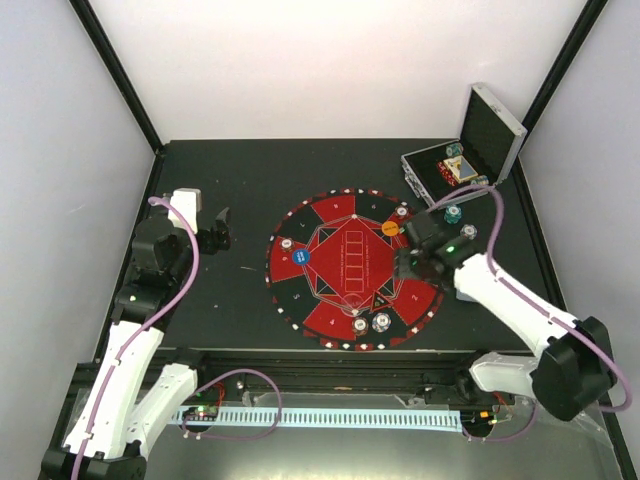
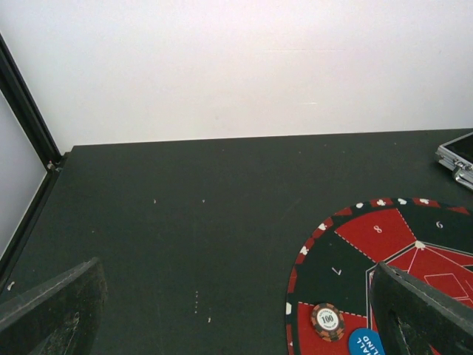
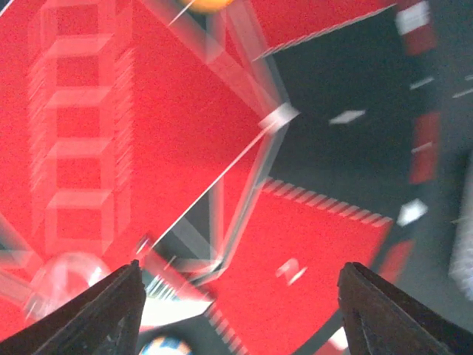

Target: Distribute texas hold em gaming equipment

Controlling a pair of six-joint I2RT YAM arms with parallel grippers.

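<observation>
My right gripper's open fingers are empty. My right gripper needs to go outward and to the right in the top view, then lower onto the pale chip beside the mat.
Poker chips lie on the round red-and-black mat (image 1: 330, 300): one (image 1: 288, 243) beside the blue disc (image 1: 305, 256), two (image 1: 402, 212) near the orange disc (image 1: 390, 228), and two at the front (image 1: 360, 325) (image 1: 383, 322). A black triangle marker (image 1: 381, 300) lies front right. Two stacks of chips (image 1: 453, 213) (image 1: 468, 232) rest on the table to the right of the mat. My right gripper (image 1: 412, 262) hovers over the mat's right side. In its blurred wrist view the right gripper (image 3: 244, 310) is open above section 2 with nothing between its fingers. My left gripper (image 1: 222, 232) (image 2: 236, 318) stands open left of the mat, near a chip (image 2: 327, 320) and the blue disc (image 2: 367, 344).
The silver case (image 1: 470, 150) stands open at the back right with more chips inside; its corner (image 2: 458, 159) shows in the left wrist view. Black frame posts run along both side walls. A cable tray lies along the near edge.
</observation>
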